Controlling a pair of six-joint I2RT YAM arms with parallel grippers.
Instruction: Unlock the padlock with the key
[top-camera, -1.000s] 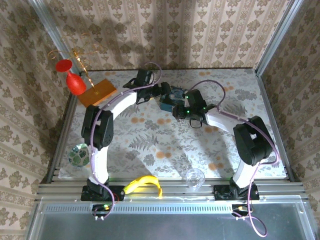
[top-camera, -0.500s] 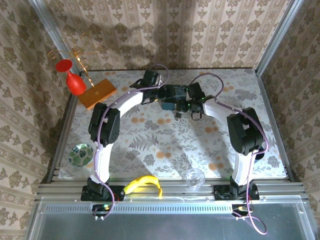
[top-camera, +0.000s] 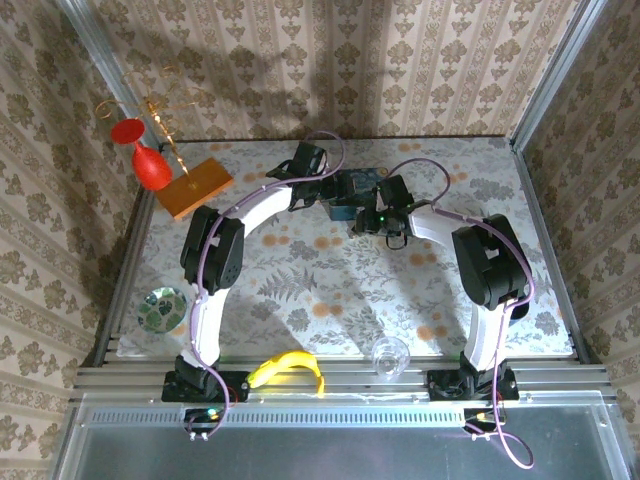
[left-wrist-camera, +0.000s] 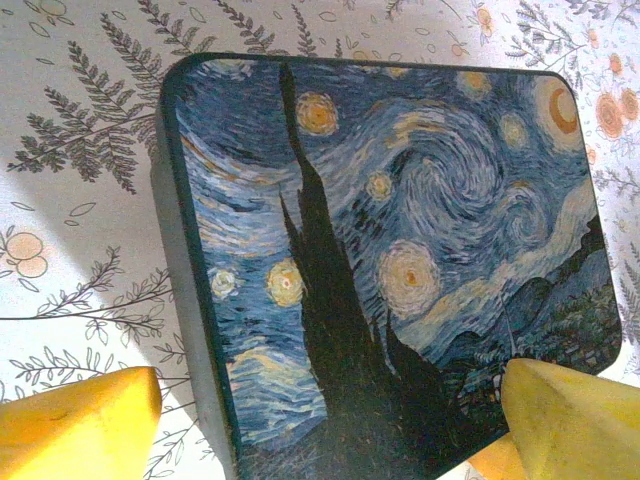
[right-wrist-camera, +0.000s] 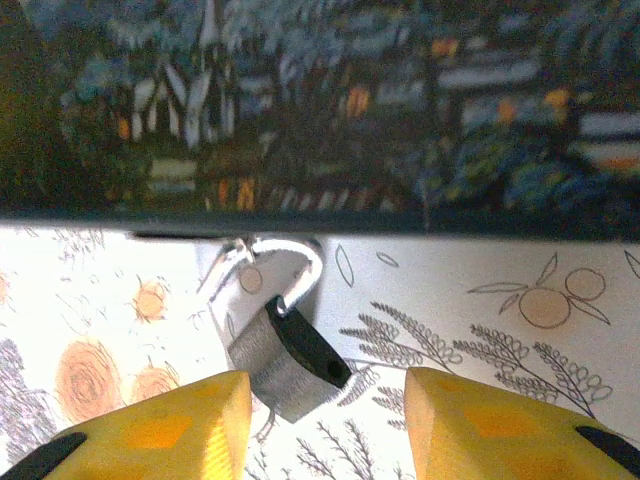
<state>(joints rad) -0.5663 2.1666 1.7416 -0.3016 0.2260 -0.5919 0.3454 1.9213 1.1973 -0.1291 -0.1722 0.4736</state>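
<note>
My right gripper will lower, turn its fingers around the sides of the padlock's grey body (right-wrist-camera: 289, 368) and close, as the padlock's body hangs below, crooked and nearer one finger's end.
A blue painted tin (left-wrist-camera: 400, 230) lies flat on the flowered table at the back middle (top-camera: 352, 186). My left gripper (left-wrist-camera: 330, 425) hangs over it, open, one yellow finger (left-wrist-camera: 80, 425) off the tin's left side and the other past its right corner. The padlock (right-wrist-camera: 285, 365), a small grey body with a dark top, hangs by its silver shackle (right-wrist-camera: 300, 268) from the tin's front edge. My right gripper (right-wrist-camera: 325, 425) is open just in front of it. The lock body sits between the fingertips, close to the left one (right-wrist-camera: 160, 430). The key is out of view.
An orange wooden block (top-camera: 195, 185) with a gold stand and a red goblet (top-camera: 150, 162) stands at the back left. A green-patterned bowl (top-camera: 160, 305) sits near the left edge. A banana (top-camera: 290, 368) and a clear glass (top-camera: 390, 355) sit on the front rail.
My left arm has stretched further right over the tin and its fingers have narrowed a little. The right gripper has come down a little at the tin's near side.
</note>
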